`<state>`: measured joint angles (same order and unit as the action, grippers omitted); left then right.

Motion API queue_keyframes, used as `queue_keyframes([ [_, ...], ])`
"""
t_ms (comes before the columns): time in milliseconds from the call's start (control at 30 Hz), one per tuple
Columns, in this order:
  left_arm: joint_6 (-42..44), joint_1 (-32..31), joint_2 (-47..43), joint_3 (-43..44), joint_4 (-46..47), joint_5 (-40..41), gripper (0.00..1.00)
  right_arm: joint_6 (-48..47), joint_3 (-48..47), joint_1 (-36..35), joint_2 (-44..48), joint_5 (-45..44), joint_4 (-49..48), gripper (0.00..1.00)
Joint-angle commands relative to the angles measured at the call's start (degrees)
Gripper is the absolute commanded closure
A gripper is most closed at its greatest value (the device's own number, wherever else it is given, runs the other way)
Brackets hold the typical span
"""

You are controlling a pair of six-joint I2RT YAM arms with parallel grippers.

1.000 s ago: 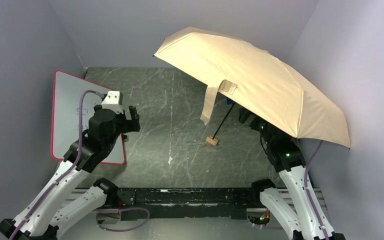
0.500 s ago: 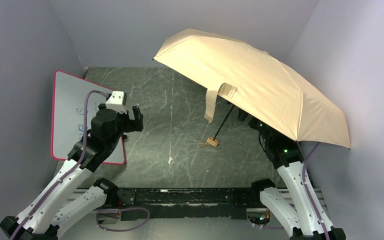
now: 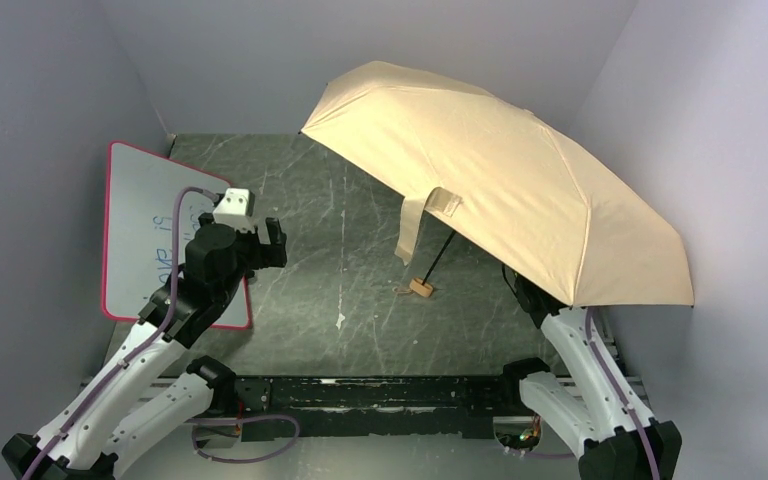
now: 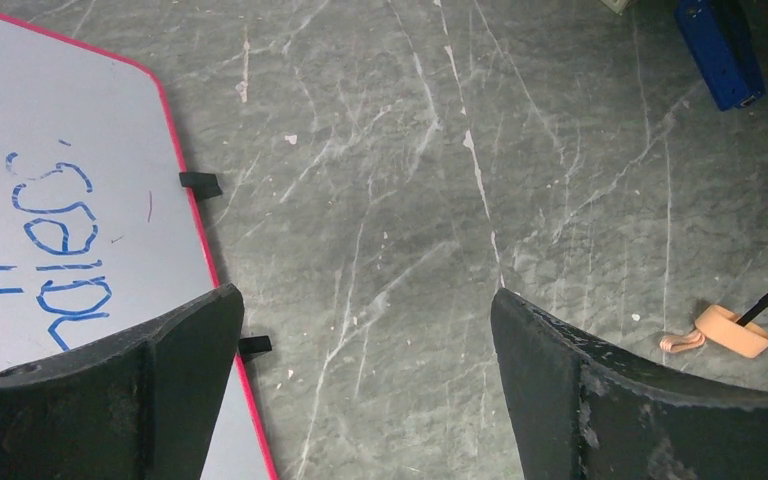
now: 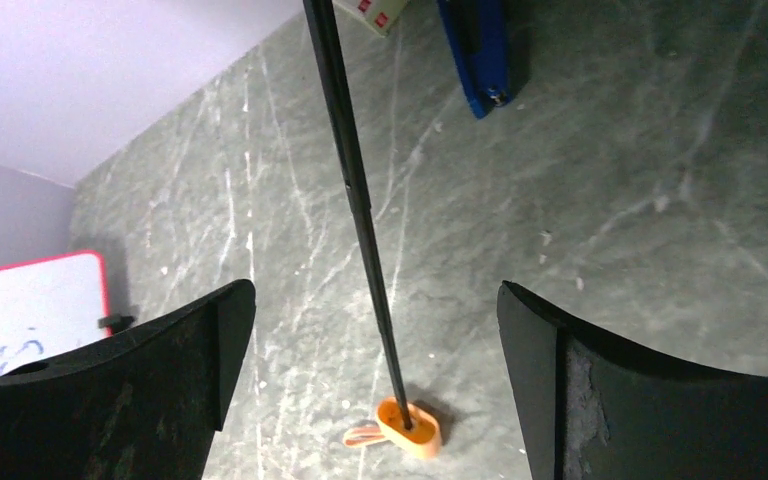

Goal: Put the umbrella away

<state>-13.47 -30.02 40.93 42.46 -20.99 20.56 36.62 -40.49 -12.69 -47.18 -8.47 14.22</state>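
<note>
My right gripper moves outward and to its left in the top view next and closes, since the black shaft (image 5: 355, 200) lines up between its fingers that way.
The umbrella (image 3: 500, 185) stands open, its beige canopy tilted over the table's right half. Its closure strap (image 3: 412, 225) hangs down from the canopy. The thin black shaft (image 5: 355, 200) slants down to the tan handle knob (image 5: 410, 428), which rests on the table. My right gripper (image 5: 375, 290) is open. The shaft runs between its fingers in the right wrist view and touches neither. The canopy hides this gripper in the top view. My left gripper (image 3: 263, 247) is open and empty over the whiteboard's right edge, well left of the knob (image 4: 732, 330).
A red-rimmed whiteboard (image 3: 145, 215) with blue writing lies at the table's left. Under the canopy at the back lie a blue flat object (image 5: 475, 50) and a small white box (image 5: 372, 10). Grey walls close in on three sides.
The right arm has moved lower and to the left, further under the canopy. The canopy has shifted and tipped slightly left. The left gripper has edged a little to the right.
</note>
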Motion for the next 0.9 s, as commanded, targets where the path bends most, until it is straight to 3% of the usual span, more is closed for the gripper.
queue_keyframes([
  [0,-0.63,0.53,0.02,-0.02,2.65,0.55,0.03,4.41,3.80,0.68,-2.17,2.39,-13.02,0.06],
  [433,-0.71,0.55,1.11,0.35,2.31,-0.28,0.03,0.91,3.74,0.66,-17.92,1.26,-31.05,0.14],
  [700,-0.35,0.54,1.86,-0.21,3.60,-1.95,0.03,-2.36,0.96,0.74,-23.13,1.04,-33.15,0.36],
  [867,-0.57,0.56,2.82,-1.16,5.93,-7.28,0.03,-4.92,-0.65,0.81,-24.71,2.47,-33.28,0.47],
])
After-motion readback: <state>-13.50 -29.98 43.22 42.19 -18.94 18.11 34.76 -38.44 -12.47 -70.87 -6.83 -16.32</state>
